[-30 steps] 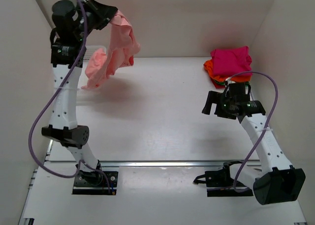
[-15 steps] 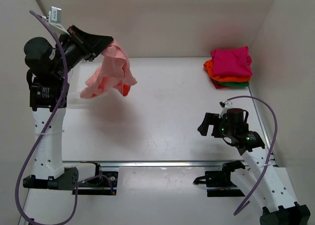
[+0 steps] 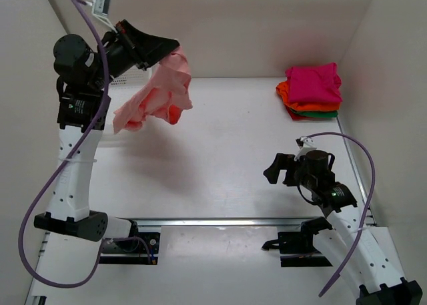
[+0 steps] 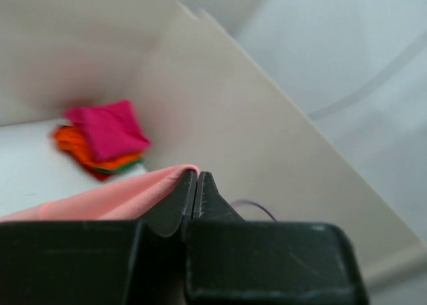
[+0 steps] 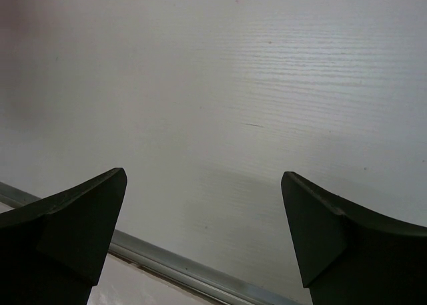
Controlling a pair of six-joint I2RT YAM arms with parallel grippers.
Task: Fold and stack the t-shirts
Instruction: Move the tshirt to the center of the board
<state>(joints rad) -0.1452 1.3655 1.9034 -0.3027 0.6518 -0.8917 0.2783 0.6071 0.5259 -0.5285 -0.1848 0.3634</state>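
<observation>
The salmon-pink t-shirt hangs crumpled. My left gripper should lift it and swing it out next, then lower it over the bare table near the far wall.
A salmon-pink t-shirt hangs crumpled in the air over the table's far left, held by my left gripper, which is shut on its top edge. In the left wrist view the pink cloth drapes from the closed left gripper. A stack of folded t-shirts, magenta on top with orange, green and red under it, lies at the far right corner; the stack also shows in the left wrist view. My right gripper hovers low at the near right, open, with only bare table between the right gripper's fingers.
White walls close in the table on the left, back and right. A metal rail runs along the table's near edge, with both arm bases in front of it. A purple cable loops off the right arm.
The left arm has swung the hanging pink t-shirt down, then slightly rightward and up. The right arm has drawn back toward the near edge and lowered, its gripper staying open.
</observation>
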